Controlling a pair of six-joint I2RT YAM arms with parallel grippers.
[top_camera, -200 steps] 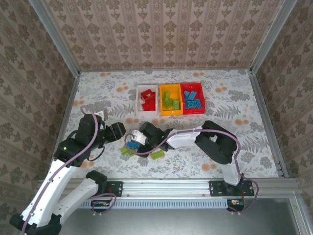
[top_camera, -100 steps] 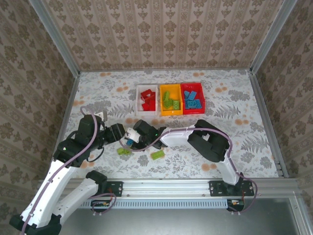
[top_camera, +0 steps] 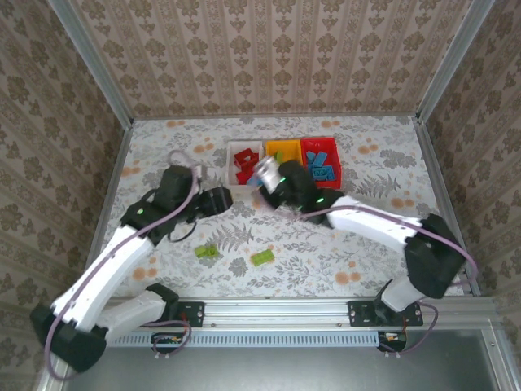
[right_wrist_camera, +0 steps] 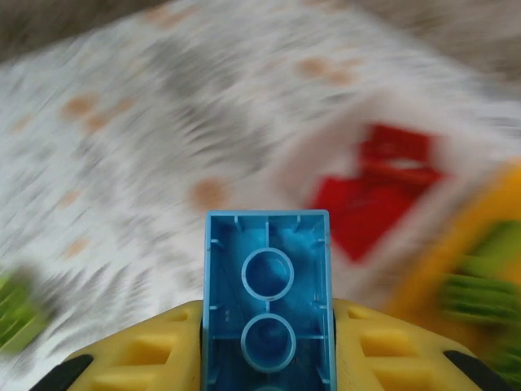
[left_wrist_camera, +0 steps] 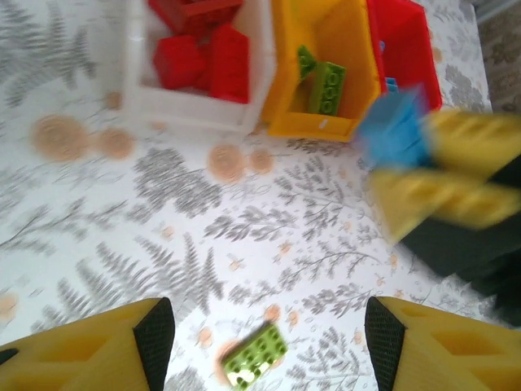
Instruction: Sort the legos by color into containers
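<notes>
My right gripper carries this blue brick across and well outward, past the yellow-orange bin next. It then releases the brick inside the red bin, since that bin holds blue bricks.
My right gripper hovers over the near ends of the white bin and the yellow-orange bin. It is shut on a blue brick, whose hollow underside faces the right wrist camera. The left wrist view also catches that blue brick between yellow fingers. My left gripper is open and holds nothing, just left of the right one and above a lime green brick. Red bricks fill the white bin, green bricks the yellow-orange bin, blue bricks the red bin.
Two lime green bricks lie loose on the near table, one at the left and one at the centre. The three bins stand side by side at the back centre. Patterned walls and metal rails close in the table.
The right arm has lifted the blue brick off the near-left table and swung it back toward the bins. The left arm has also moved back and to the right.
</notes>
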